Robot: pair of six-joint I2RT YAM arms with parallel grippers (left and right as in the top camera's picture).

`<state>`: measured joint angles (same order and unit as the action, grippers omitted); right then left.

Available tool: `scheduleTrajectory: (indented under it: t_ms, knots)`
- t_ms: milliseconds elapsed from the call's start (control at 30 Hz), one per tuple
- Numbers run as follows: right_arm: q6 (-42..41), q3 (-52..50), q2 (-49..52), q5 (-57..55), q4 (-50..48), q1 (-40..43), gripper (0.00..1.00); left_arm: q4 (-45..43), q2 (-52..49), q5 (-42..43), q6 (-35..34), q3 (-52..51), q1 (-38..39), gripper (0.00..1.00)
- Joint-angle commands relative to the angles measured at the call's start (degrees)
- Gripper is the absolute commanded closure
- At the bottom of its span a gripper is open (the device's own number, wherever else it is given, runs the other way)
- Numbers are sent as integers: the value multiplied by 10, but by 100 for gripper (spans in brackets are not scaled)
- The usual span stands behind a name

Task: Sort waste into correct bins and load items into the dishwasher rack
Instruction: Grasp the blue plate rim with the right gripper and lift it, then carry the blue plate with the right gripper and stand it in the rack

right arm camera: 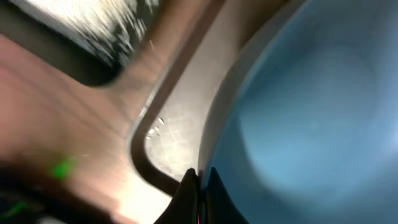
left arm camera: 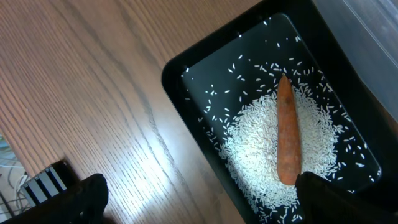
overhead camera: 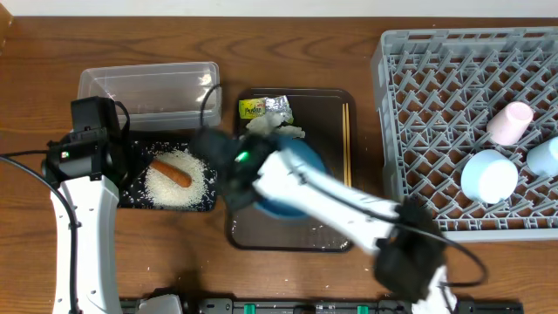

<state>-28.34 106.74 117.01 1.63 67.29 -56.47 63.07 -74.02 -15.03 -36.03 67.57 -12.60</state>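
I will move my right gripper up and outward over the grey rack's far end (overhead camera: 462,74) next, because that end of the rack is empty. I will then tilt the bowl on edge and let go of the bowl's rim.
Loose white rice (overhead camera: 179,190) and an orange carrot stick (overhead camera: 172,172) lie in the black tray (overhead camera: 131,194); both show in the left wrist view, rice (left arm camera: 261,143) and stick (left arm camera: 287,134). My left gripper (left arm camera: 205,205) is open above the tray's near edge (left arm camera: 186,118). My right gripper (right arm camera: 199,183) is shut on the rim of the large blue bowl (right arm camera: 311,112), which is held above the brown serving tray (overhead camera: 336,235). The bowl (overhead camera: 305,161) is partly hidden by the arm. The wrapper (overhead camera: 253,108), tissue (overhead camera: 281,129) and chopsticks (overhead camera: 346,139) lie on that tray.
The clear tub (overhead camera: 148,87) stands behind the black tray. The grey rack (overhead camera: 436,113) at the right holds a pale cup (overhead camera: 510,122), a small light-blue bowl (overhead camera: 488,176) and a pale-blue cup (overhead camera: 545,157).
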Motion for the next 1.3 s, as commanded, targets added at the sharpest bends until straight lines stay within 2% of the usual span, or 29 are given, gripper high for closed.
scheduleTrajectory:
  t_ms: [0, 167, 300, 467, 700, 833, 1267]
  knots:
    - [58, 24, -90, 55, 2, 54, 99, 3, -2, -9, -3, 7, -2, 2]
    - [133, 24, -182, 158, 2, 179, 99, 3, -2, -9, -3, 7, -2, 2]
    - [189, 24, -222, 274, -8, 332, 99, 3, -2, -9, -3, 7, -2, 2]
    - [270, 19, -217, 455, -42, 521, 99, 3, -2, -9, -3, 7, -2, 2]
    - [293, 2, -161, 669, -157, 711, 99, 3, -2, -9, -3, 7, -2, 2]
    - [288, 1, -116, 746, -235, 758, 99, 3, -2, -9, -3, 7, -2, 2]
    - [173, 1, 22, 786, -438, 779, 99, 3, -2, -9, -3, 7, -2, 2]
